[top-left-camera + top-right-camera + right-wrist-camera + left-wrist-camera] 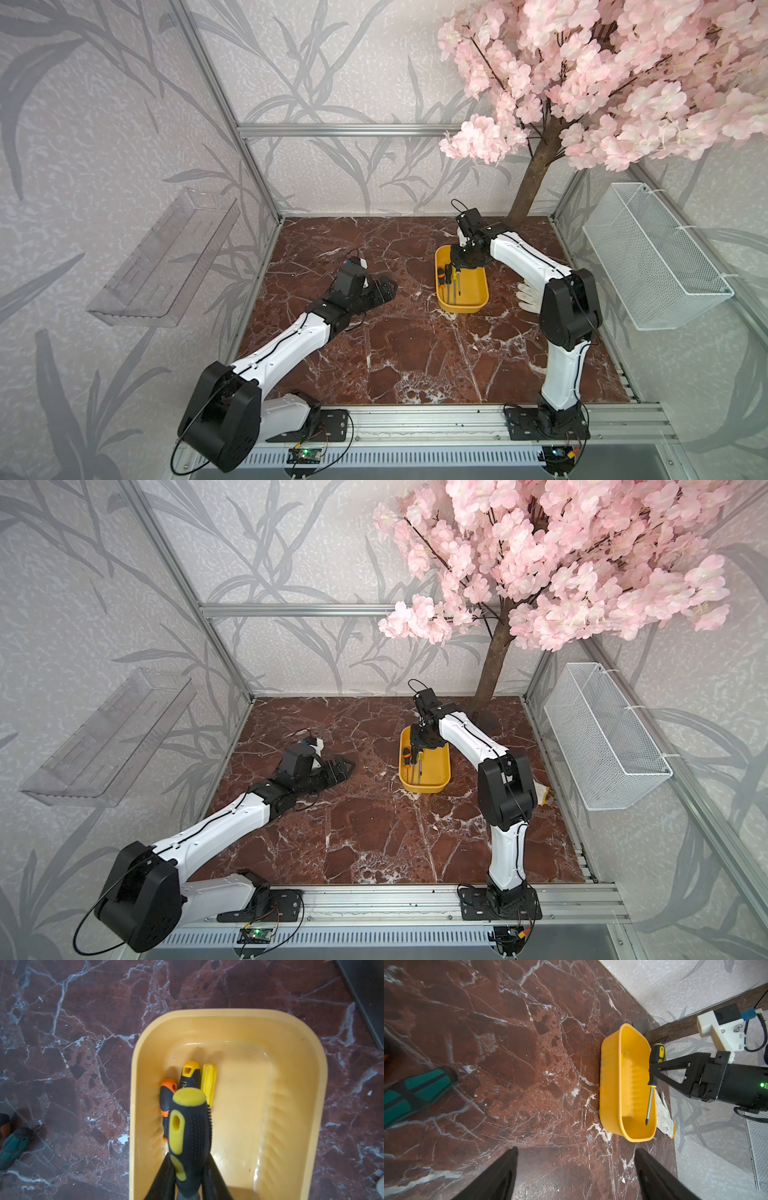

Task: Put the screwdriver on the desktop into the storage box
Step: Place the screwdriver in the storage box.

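My right gripper needs to go down next toward the glove-side of the box and let go of the screwdriver on the bottom of the box, because a clear, bare stretch of it is on that side, beside the tools already in there.
The yellow storage box (461, 309) (424, 789) stands on the marble desktop (415, 353), right of centre. My right gripper (188, 1159) (651, 1070) hangs over it, shut on a black-and-yellow screwdriver (191, 1126) (656, 1057). Its shaft slants down inside the box. Three other screwdrivers lie against one box wall: orange-black (166, 1097), black-yellow (190, 1076) and yellow (208, 1082). A teal-and-black screwdriver (419, 1088) (10, 1145) lies on the desktop. My left gripper (575, 1149) (388, 286) is raised over bare marble left of the box, open and holding nothing.
A white glove (528, 295) (664, 1122) lies right of the box, behind my right arm. The tree trunk (532, 187) rises at the back. A white wire basket (652, 257) hangs on the right wall and a clear shelf (166, 257) on the left.
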